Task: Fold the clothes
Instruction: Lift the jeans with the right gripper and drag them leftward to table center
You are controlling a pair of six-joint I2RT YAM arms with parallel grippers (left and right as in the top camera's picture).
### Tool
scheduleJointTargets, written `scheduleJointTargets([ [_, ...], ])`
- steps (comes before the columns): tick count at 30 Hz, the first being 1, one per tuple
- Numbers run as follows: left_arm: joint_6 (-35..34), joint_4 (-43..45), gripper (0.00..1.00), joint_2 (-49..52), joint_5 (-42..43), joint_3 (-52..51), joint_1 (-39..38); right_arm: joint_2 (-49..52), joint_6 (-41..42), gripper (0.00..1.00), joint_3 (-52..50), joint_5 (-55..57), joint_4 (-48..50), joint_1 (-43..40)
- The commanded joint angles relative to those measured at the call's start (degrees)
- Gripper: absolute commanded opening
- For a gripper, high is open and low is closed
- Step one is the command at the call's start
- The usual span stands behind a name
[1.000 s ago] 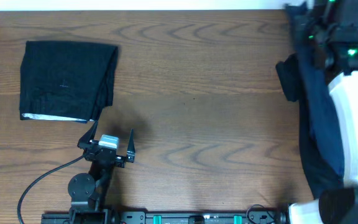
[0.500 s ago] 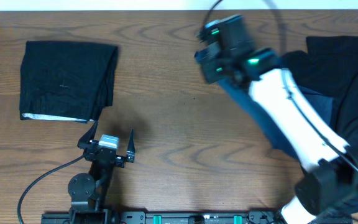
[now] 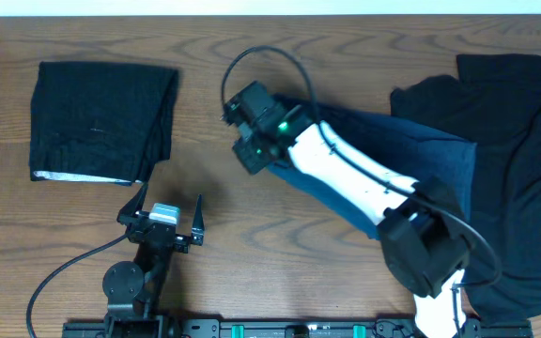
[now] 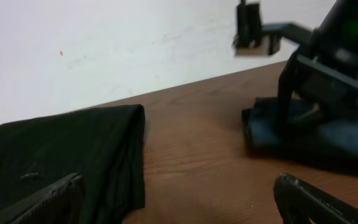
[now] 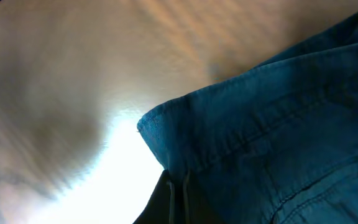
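Note:
I will pull my right gripper back and left in the overhead view over bare wood, then release, because the denim's other end meets the black clothes.
A denim-blue garment (image 3: 427, 150) lies stretched across the table's middle right. My right gripper (image 3: 252, 156) is shut on its left corner. The right wrist view shows that seamed corner (image 5: 272, 124) pinched between the dark fingers (image 5: 169, 202) low over the wood. A folded black garment (image 3: 101, 120) rests at the far left, also visible in the left wrist view (image 4: 61, 155). My left gripper (image 3: 169, 210) stands open near the front edge, right of and below that folded piece, holding nothing. Its fingers (image 4: 48, 202) frame bare wood. More black clothes (image 3: 524, 178) are heaped at the right.
The right arm's white link (image 3: 346, 178) lies diagonally over the denim piece. A black cable (image 3: 64, 268) runs from the left gripper out to the left and on to the front edge. A white wall (image 4: 135, 43) stands behind the table's far edge.
My right arm has swung from the far right to the table's middle, dragging the denim garment leftward with it. The left arm and the folded black piece have stayed put.

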Motion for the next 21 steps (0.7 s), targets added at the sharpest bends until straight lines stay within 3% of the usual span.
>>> scheduleJointTargets([
  [1, 0.74, -2.03, 0.98, -0.04, 0.59, -0.94, -0.22, 1.09, 1.11, 0.01, 0.61, -1.42, 0.37, 2.23],
  [21, 0.74, -2.03, 0.98, -0.04, 0.59, -0.94, -0.22, 4.85, 1.14, 0.01, 0.31, -4.96, 2.08, 6.1],
])
